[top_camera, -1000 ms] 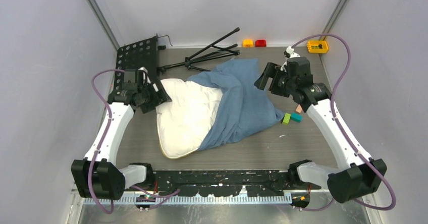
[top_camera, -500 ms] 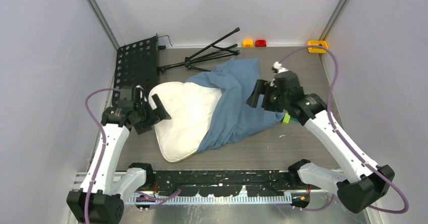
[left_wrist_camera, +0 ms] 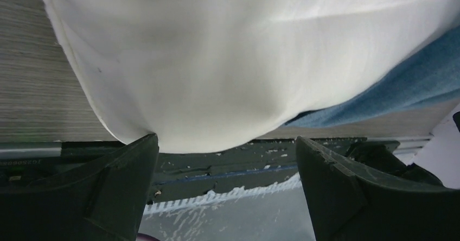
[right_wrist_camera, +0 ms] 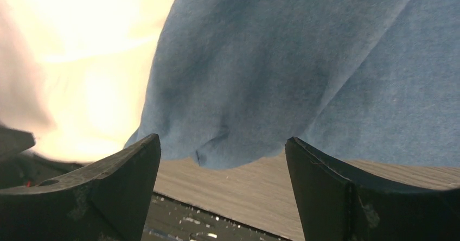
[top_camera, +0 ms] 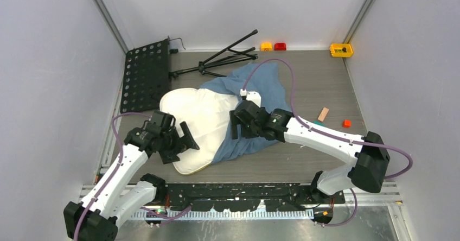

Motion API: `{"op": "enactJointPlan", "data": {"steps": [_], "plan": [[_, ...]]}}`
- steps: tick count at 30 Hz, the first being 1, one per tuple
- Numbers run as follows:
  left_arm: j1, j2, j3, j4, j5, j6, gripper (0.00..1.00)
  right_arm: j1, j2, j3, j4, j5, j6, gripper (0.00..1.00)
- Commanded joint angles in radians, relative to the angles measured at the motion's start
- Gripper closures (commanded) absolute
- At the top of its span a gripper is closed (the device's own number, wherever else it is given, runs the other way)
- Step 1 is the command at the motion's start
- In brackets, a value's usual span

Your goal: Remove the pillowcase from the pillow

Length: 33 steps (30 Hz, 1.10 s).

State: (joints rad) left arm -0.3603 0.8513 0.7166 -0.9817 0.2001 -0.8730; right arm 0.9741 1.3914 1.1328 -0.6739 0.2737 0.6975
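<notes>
Creased blue cloth is below the open fingers of my right gripper. My right gripper will next go down and move slightly away from the pillow, onto the fold of the pillowcase.
The cream-white pillow (top_camera: 195,119) lies mid-table, its right half inside the dusty blue pillowcase (top_camera: 266,92). My left gripper (top_camera: 186,142) hovers open over the pillow's near-left edge. In the left wrist view the pillow (left_wrist_camera: 217,62) bulges down to the left gripper (left_wrist_camera: 227,139), nothing between the fingers, and the pillowcase (left_wrist_camera: 412,83) shows at right. My right gripper (top_camera: 234,126) is open over the pillowcase's mouth edge. In the right wrist view the right gripper (right_wrist_camera: 222,139) frames the hem of the pillowcase (right_wrist_camera: 282,62), with the pillow (right_wrist_camera: 92,62) at left.
A black perforated plate (top_camera: 144,73) and a folded tripod stand (top_camera: 222,56) lie at the back left. Small orange (top_camera: 266,46), red (top_camera: 280,46) and yellow (top_camera: 341,49) blocks sit along the back edge. A tan block (top_camera: 323,114) and an orange cube (top_camera: 346,123) lie right.
The left gripper let go of the pillow's far-left corner, opened wide and moved to its near-left edge. The right arm swung from the far right across the pillowcase to its mouth edge.
</notes>
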Motion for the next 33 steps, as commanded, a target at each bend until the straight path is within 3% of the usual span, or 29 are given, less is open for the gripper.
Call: {"op": "enactJointPlan", "data": {"steps": [1, 8, 11, 14, 20, 22, 23, 26, 27, 28, 33], "plan": [[-0.006, -0.006, 0.003, 0.012, -0.118, -0.048, 0.0, 0.009, 0.02, 0.008, 0.055, 0.188, 0.065, 0.1], [-0.006, 0.005, -0.065, 0.061, -0.165, -0.075, 0.0, 0.009, 0.052, -0.075, 0.106, 0.194, 0.085, 0.1], [-0.006, 0.025, -0.107, 0.141, -0.142, -0.1, 0.01, 0.008, 0.06, -0.104, 0.148, 0.182, 0.087, 0.15], [-0.006, 0.036, -0.153, 0.25, -0.12, -0.146, 0.04, 0.009, 0.051, -0.134, 0.202, 0.166, 0.086, 0.37], [-0.006, 0.085, -0.209, 0.401, -0.174, -0.174, 0.12, 0.007, 0.037, -0.149, 0.224, 0.179, 0.074, 0.97], [-0.006, 0.112, -0.21, 0.434, -0.184, -0.159, 0.21, 0.003, 0.03, -0.152, 0.219, 0.191, 0.078, 1.0], [-0.006, 0.124, -0.211, 0.449, -0.187, -0.149, 0.32, 0.003, 0.025, -0.157, 0.219, 0.198, 0.08, 1.0], [-0.005, 0.144, -0.199, 0.469, -0.219, -0.119, 0.83, -0.011, -0.001, -0.176, 0.219, 0.225, 0.082, 1.0], [-0.005, 0.144, -0.182, 0.445, -0.254, -0.106, 0.95, -0.023, -0.013, -0.185, 0.218, 0.231, 0.077, 1.0], [-0.003, 0.142, -0.154, 0.397, -0.298, -0.092, 1.0, -0.045, -0.028, -0.191, 0.212, 0.234, 0.073, 1.0], [0.018, 0.096, -0.007, 0.226, -0.451, 0.019, 1.0, -0.211, -0.13, -0.225, 0.187, 0.193, 0.013, 1.0]]}}
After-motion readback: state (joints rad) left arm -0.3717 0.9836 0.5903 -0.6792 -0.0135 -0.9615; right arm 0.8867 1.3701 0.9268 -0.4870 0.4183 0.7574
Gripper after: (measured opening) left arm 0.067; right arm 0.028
